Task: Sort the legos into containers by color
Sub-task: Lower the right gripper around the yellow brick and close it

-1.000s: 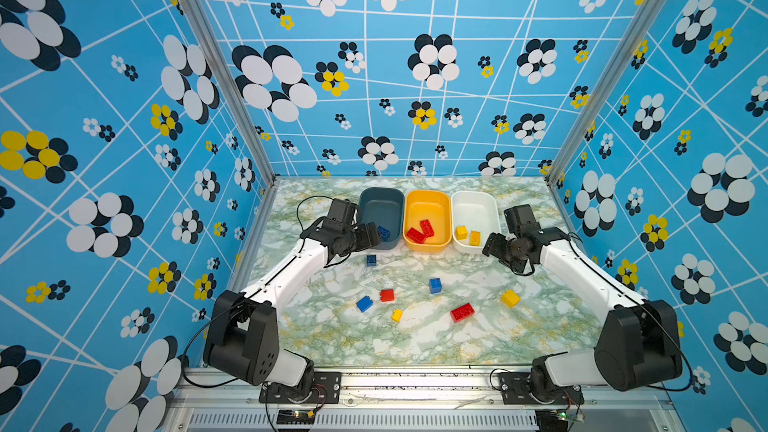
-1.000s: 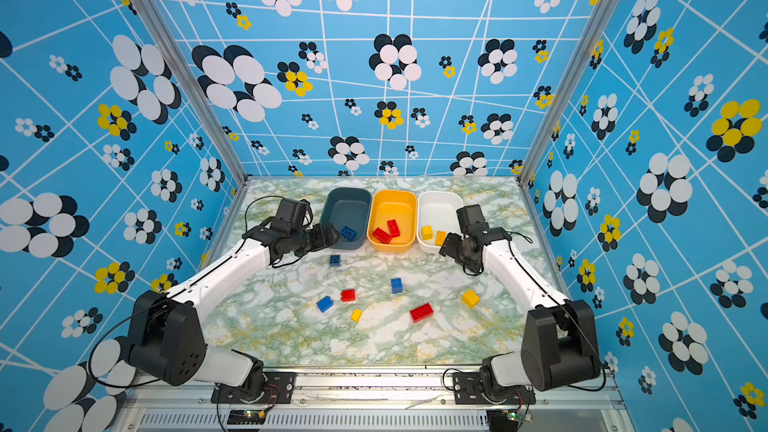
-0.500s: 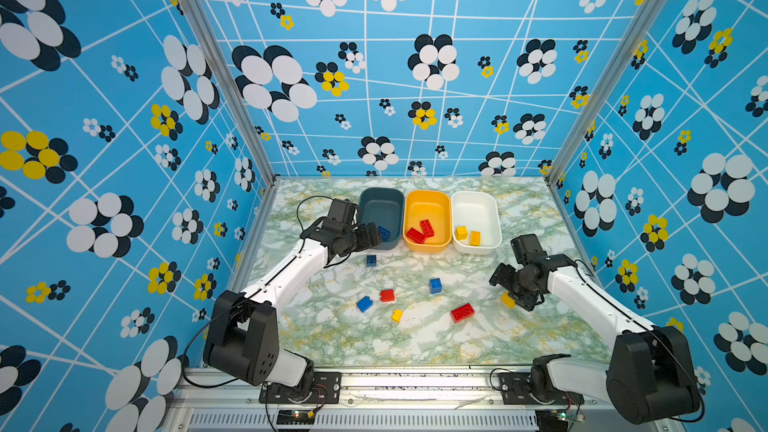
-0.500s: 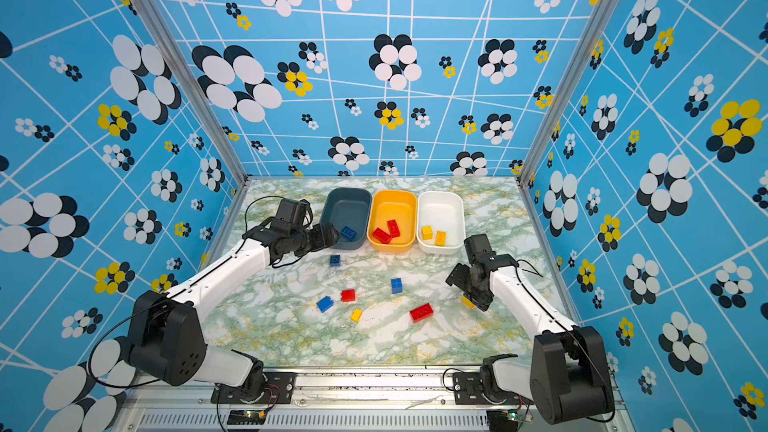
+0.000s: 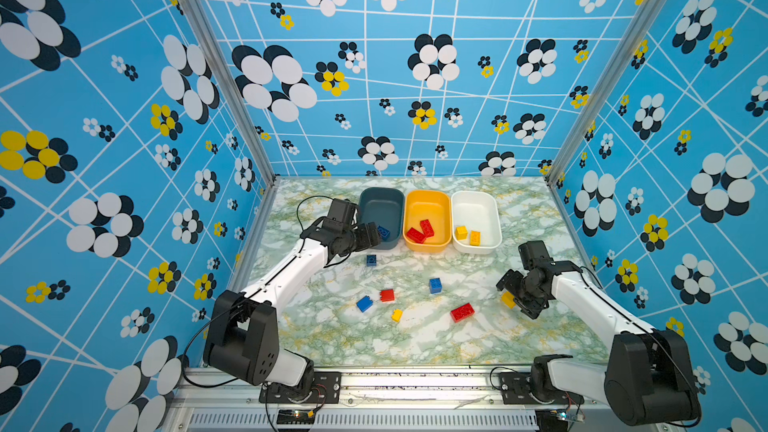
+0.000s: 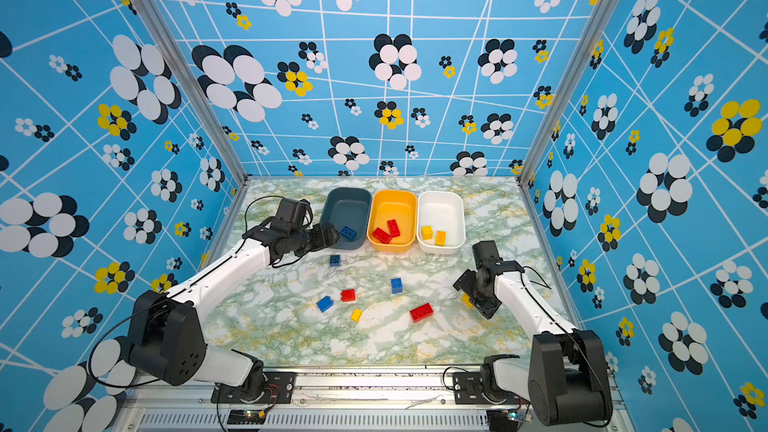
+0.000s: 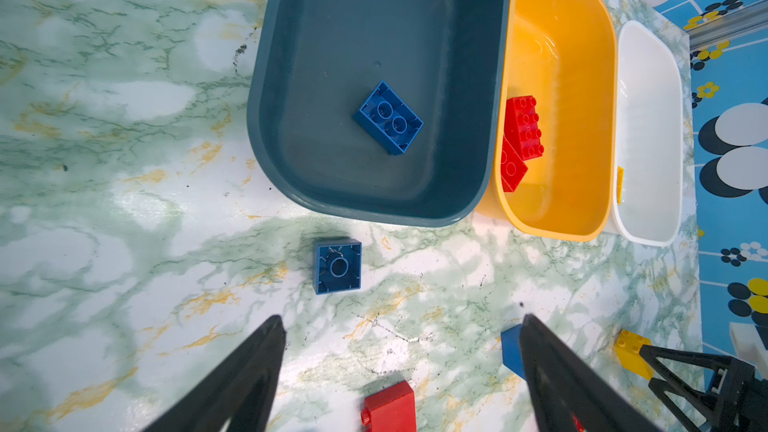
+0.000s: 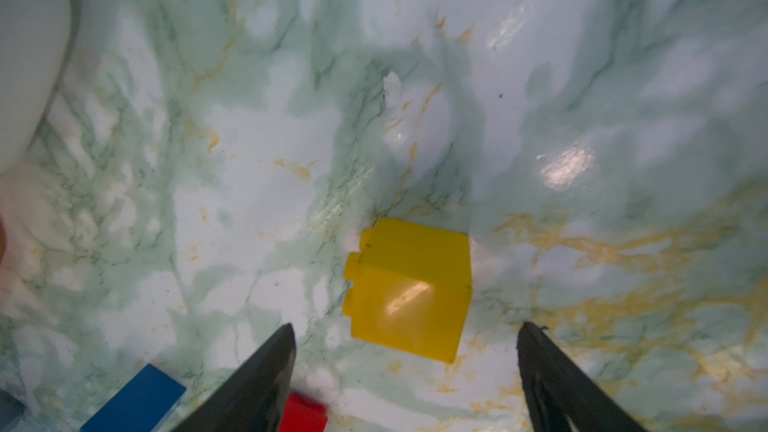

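Note:
The right gripper needs to come down over the yellow lego [image 8: 411, 292] next, with one finger beside the lego's studs and one opposite, since the lego lines up between the open fingers.
Three containers stand in a row at the back: a teal tub [image 5: 380, 201] holding one blue lego [image 7: 388, 117], an orange-yellow tub [image 5: 428, 201] with two red legos [image 5: 420, 231], and a white tub [image 5: 476, 205] with two yellow legos [image 5: 467, 234]. My left gripper [image 5: 372, 236] hovers open and empty at the teal tub's front edge, above a dark blue lego [image 7: 337, 265]. My right gripper [image 8: 405, 334] is open low over the table. A yellow lego [image 8: 409, 288] lies just ahead of its fingertips, untouched.
Loose legos lie mid-table: a blue one [image 5: 435, 285], a red one [image 5: 387, 295], another blue [image 5: 364, 303], a small yellow [image 5: 397, 315] and a longer red [image 5: 462, 312]. Patterned walls close in both sides and the back.
My right arm has swung from the white tub toward the front right and come down at the yellow lego. The left arm has stayed still.

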You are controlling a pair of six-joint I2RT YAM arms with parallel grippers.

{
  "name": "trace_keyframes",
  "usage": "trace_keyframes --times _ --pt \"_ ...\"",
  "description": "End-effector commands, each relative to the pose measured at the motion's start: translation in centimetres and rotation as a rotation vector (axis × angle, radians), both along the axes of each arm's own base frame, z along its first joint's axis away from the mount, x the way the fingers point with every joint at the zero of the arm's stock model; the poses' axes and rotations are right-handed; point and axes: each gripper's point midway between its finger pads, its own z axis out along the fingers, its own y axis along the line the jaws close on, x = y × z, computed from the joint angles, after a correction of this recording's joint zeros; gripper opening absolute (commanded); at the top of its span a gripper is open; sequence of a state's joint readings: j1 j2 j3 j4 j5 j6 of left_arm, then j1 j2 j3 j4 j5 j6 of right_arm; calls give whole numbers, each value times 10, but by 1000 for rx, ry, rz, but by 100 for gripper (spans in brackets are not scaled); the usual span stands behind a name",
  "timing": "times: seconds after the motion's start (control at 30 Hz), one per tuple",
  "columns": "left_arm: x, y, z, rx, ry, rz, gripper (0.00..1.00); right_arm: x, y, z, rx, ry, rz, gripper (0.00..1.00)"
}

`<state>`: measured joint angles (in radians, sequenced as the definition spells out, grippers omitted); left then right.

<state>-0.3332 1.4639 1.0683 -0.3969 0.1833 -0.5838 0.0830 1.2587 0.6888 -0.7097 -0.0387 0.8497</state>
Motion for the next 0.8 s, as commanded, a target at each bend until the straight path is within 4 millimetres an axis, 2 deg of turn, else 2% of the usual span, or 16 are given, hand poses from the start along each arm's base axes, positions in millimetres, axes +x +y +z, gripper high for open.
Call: trace_keyframes --times 0.0,0.6,0.77 --pt "-4 5 -5 19 25 10 90 0 -5 -9 -15 20 -4 84" --pt "-5 6 -6 21 24 16 90 5 -9 -20 -32 40 -4 67" --pt "-7 7 -6 22 25 19 90 7 -10 -20 -38 35 1 55"
